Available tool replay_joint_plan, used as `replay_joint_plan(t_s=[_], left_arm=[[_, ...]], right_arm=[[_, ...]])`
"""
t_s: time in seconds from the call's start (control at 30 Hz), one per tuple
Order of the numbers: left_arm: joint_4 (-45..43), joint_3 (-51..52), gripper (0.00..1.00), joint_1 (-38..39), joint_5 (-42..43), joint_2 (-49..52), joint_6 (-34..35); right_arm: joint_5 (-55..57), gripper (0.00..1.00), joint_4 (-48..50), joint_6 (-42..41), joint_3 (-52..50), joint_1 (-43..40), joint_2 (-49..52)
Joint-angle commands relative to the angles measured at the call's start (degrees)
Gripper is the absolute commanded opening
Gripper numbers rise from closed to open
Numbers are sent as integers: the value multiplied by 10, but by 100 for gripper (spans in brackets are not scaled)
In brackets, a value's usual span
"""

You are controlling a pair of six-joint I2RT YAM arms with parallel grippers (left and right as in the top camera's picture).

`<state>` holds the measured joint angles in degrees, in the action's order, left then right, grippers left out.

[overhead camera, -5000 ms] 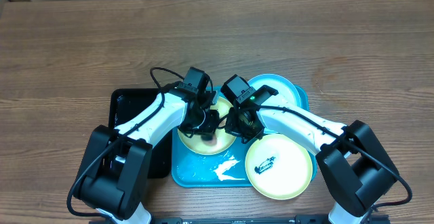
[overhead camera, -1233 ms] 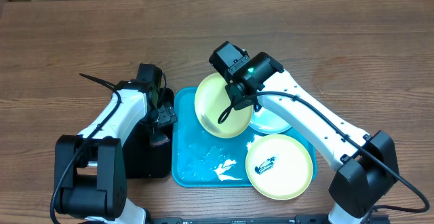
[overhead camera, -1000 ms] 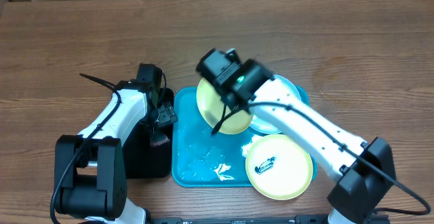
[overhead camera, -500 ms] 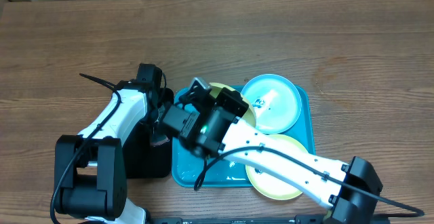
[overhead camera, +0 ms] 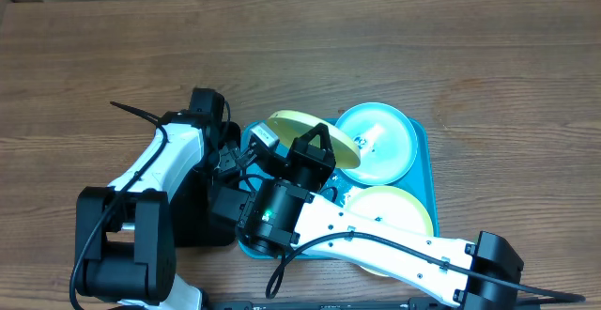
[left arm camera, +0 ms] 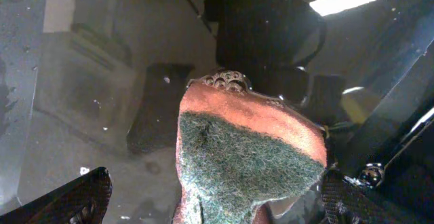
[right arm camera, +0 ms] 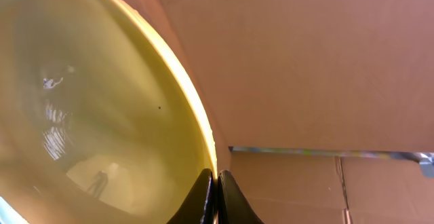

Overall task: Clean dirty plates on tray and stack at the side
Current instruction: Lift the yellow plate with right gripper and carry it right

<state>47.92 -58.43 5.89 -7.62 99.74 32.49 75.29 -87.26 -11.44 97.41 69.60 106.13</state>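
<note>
Bare wooden table lies below my right gripper, to its right in the overhead view. That gripper swings that way next, levels, lowers and releases the plate.
My right gripper (overhead camera: 315,143) is raised high over the blue tray (overhead camera: 425,174), shut on the rim of a pale yellow-green plate (overhead camera: 305,130) that is tilted nearly edge-on. In the right wrist view the fingers (right arm camera: 203,193) pinch that plate's (right arm camera: 102,115) edge. A light blue plate (overhead camera: 380,141) with a dark smudge lies at the tray's back right. Another yellow-green plate (overhead camera: 394,205) lies at the front right, partly hidden by my right arm. My left gripper (overhead camera: 223,164) stands open, low over the black tray (overhead camera: 192,225); a sponge (left arm camera: 251,156) sits between its wide-spread fingers (left arm camera: 78,197).
The wet black tray (left arm camera: 81,81) lies just left of the blue tray. My right arm stretches across the front half of the blue tray and hides most of it. Bare wooden table runs along the back and both sides. Cardboard walls show behind the held plate.
My right arm has swung left and risen toward the camera with the yellow-green plate, which has tipped from face-up to nearly edge-on. The left arm has moved from the blue tray to over the black tray.
</note>
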Motion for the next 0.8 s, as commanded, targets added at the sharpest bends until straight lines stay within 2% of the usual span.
replay_joint_plan(t_s=[0.0, 0.23, 0.33, 0.4, 0.57, 0.77], left_arm=[[-4, -2, 100, 3, 11, -9, -6], [-4, -2, 100, 3, 11, -9, -6], [-4, -2, 100, 3, 10, -9, -6], [-4, -2, 100, 3, 10, -9, -6], [-4, -2, 100, 3, 12, -9, -6], [-4, -2, 100, 3, 13, -9, -6]], right_arm=[[31, 4, -1, -22, 17, 2, -22], [24, 4, 3, -23, 17, 1, -22], [-57, 4, 23, -24, 17, -5, -22], [-127, 4, 37, -53, 17, -22, -22], [-257, 4, 46, -199, 17, -106, -22], [-424, 4, 73, -226, 17, -252, -23]])
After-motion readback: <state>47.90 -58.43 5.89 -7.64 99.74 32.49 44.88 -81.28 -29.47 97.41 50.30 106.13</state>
